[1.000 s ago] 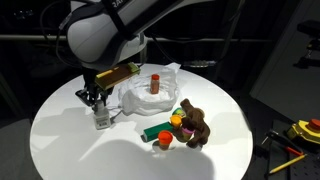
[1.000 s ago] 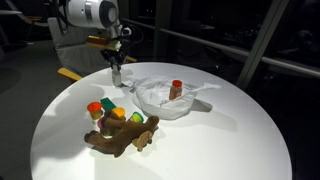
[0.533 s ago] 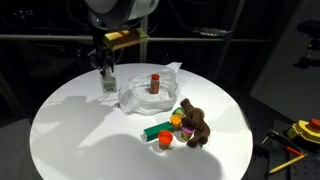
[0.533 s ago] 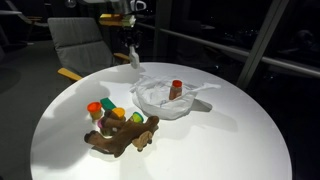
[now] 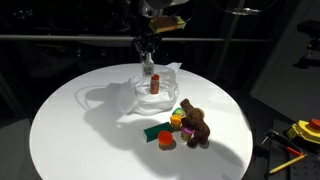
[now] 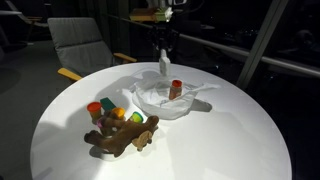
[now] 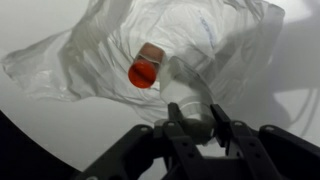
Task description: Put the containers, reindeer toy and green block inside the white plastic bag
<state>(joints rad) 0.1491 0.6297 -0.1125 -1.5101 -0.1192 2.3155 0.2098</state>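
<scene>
The robot's gripper will move past the red-capped bottle (image 5: 154, 83) and down into the bag's open space beside that bottle, since the clear bottle is still hanging above the bag.
My gripper (image 7: 193, 115) is shut on the small clear bottle (image 7: 185, 85) and holds it in the air over the white plastic bag (image 7: 80, 55). Both exterior views show the bottle (image 5: 147, 69) (image 6: 163, 66) hanging just above the bag (image 5: 122, 96) (image 6: 152, 101). The slim red-capped bottle (image 5: 154, 83) (image 6: 176, 90) (image 7: 146, 70) stands inside the bag. The brown reindeer toy (image 5: 195, 126) (image 6: 120, 141) lies on the table beside the bag. Next to it are the green block (image 5: 154, 131) and the small orange pot (image 5: 166, 141) (image 6: 94, 108).
Everything rests on a round white table (image 5: 70, 140) (image 6: 230, 140) against dark surroundings. A grey chair (image 6: 80, 40) stands behind the table. Yellow tools (image 5: 300, 131) lie off the table's edge.
The gripper has lifted the small clear bottle off the table beside the bag and carried it across, so that it now hangs over the bag's opening. The other things have not moved.
</scene>
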